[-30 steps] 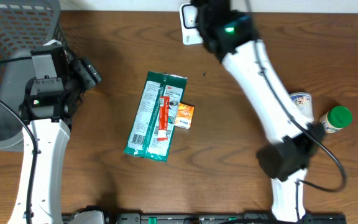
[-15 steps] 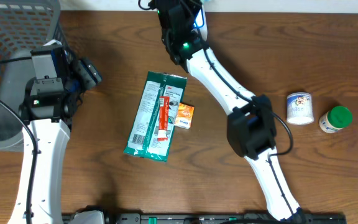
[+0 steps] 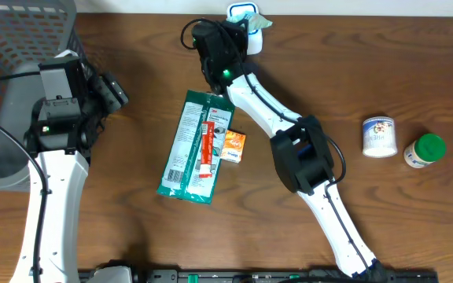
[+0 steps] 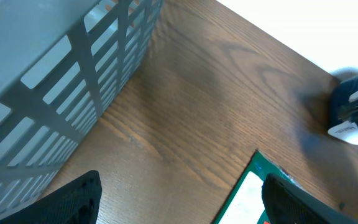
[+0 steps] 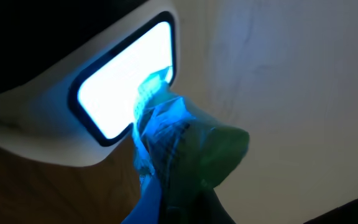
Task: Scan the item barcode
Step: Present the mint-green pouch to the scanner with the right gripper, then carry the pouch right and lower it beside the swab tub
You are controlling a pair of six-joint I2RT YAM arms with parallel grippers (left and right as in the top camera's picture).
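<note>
The robot's right gripper needs to swing back and down to let go of the packet [image 3: 259, 23], because bare wood beside the white can is to its right in the overhead view.
A white barcode scanner [image 3: 239, 11] stands at the table's far edge, its window [image 5: 124, 79] glowing pale blue in the right wrist view. My right gripper [image 3: 247, 30] is shut on a small crinkly packet [image 5: 182, 146], the item, and holds it right in front of that window. The packet [image 3: 259, 23] is lit blue and green, and its barcode cannot be made out. My left gripper [image 4: 182, 208] hangs open over bare wood beside the basket, with nothing between its fingers.
A long green package [image 3: 195, 145] lies mid-table with a small orange box [image 3: 233, 147] at its right side. A grey mesh basket [image 3: 14, 47] fills the far left. A white can [image 3: 380, 136] and a green-lidded jar [image 3: 425, 150] stand at the right.
My right arm has swung its elbow leftward and its wrist has moved left along the far edge, with the packet now at the scanner window. The left arm has not moved.
</note>
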